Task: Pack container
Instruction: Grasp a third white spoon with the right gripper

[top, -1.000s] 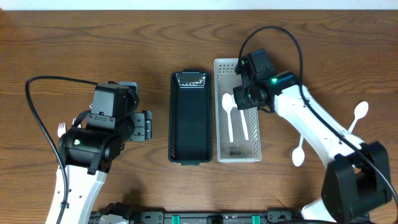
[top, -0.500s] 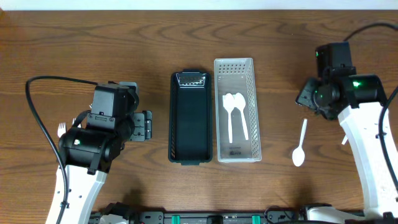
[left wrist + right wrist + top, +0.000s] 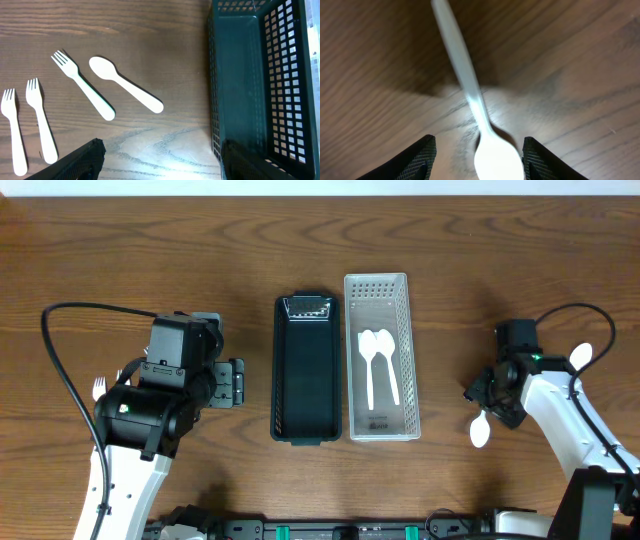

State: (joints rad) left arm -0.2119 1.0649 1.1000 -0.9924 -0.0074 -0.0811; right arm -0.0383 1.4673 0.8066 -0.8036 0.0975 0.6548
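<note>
The right gripper comes down onto the white spoon's handle (image 3: 485, 411) (image 3: 466, 75) next and closes there. The still untouched spoon lies below it, between its spread fingers.
A white spoon (image 3: 480, 430) lies on the table at the right. My right gripper (image 3: 489, 396) is low over its handle, open. In the right wrist view the spoon (image 3: 490, 155) lies between the two spread fingers (image 3: 480, 162), which do not touch it. Two white spoons (image 3: 376, 362) lie in the white basket (image 3: 376, 286). The black container (image 3: 303, 380) beside it holds no cutlery. My left gripper (image 3: 233, 383) is open and empty left of the black container (image 3: 240, 75); its fingers (image 3: 160, 165) frame bare table.
Another white spoon (image 3: 580, 357) lies behind the right arm. Left of the black container lie three white forks (image 3: 82, 86) and a white spoon (image 3: 125, 90). One fork (image 3: 98, 388) peeks out beside the left arm.
My right arm has swung from over the white basket to the right side and come down over the spoon on the table. The left arm has not moved.
</note>
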